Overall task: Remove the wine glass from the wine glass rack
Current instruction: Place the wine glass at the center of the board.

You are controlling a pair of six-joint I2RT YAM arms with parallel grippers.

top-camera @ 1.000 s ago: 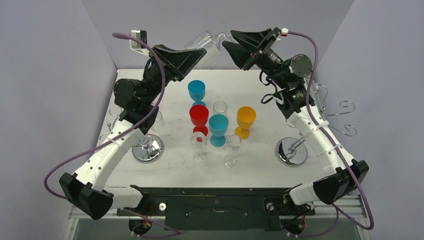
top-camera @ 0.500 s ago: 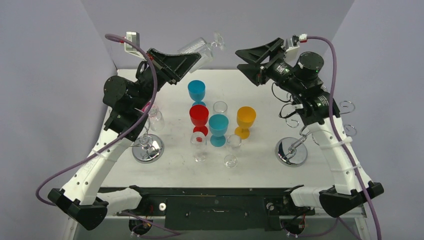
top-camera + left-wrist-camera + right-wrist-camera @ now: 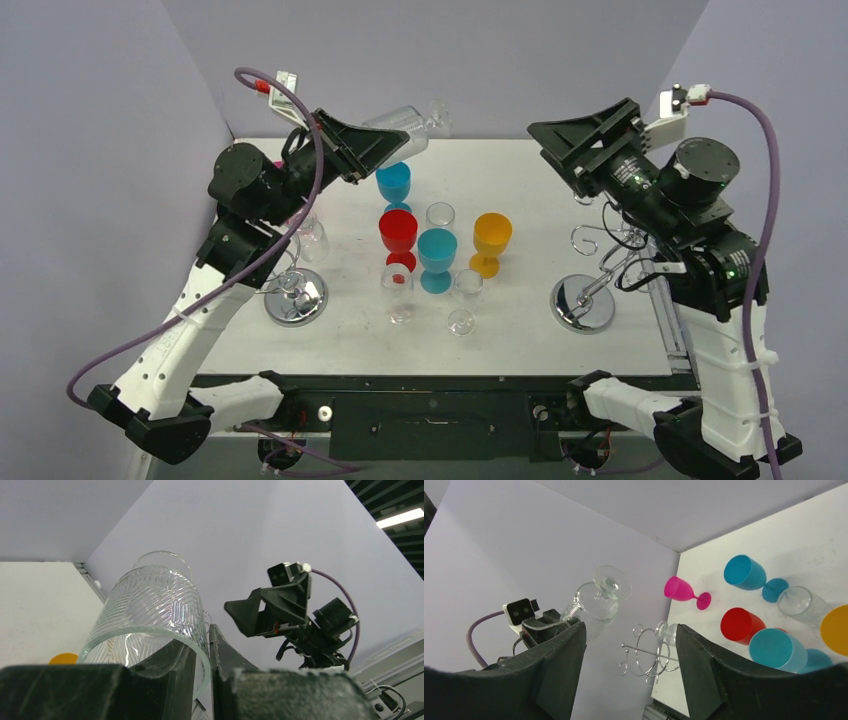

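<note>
My left gripper swings back and down over the bare tabletop by its near edge point(image 3: 508, 353) next, as there is room, turns the tilted glass foot-down and releases it.
A clear ribbed wine glass point(image 3: 408, 128) hangs in the air over the table's far left, tilted, with its foot point(image 3: 437, 113) pointing right. My left gripper point(image 3: 392, 150) is shut on its rim; in the left wrist view one finger is inside the bowl point(image 3: 150, 605) and the other outside. My right gripper point(image 3: 558, 150) is open and empty, raised over the far right, well apart from the glass. The left rack point(image 3: 296, 298) still carries clear glasses point(image 3: 313, 238). Only bare wire hooks show on the right rack point(image 3: 583, 303).
Blue point(image 3: 393, 182), red point(image 3: 398, 232), teal point(image 3: 437, 250) and orange point(image 3: 491, 235) goblets stand mid-table with three clear glasses point(image 3: 462, 292) among them. A pink goblet point(image 3: 684, 590) stands upright at the far left. Grey walls close in the back and both sides.
My right gripper opened wide and drew back to the right, away from the glass's foot. My left gripper kept the glass and sank slightly toward the table.
</note>
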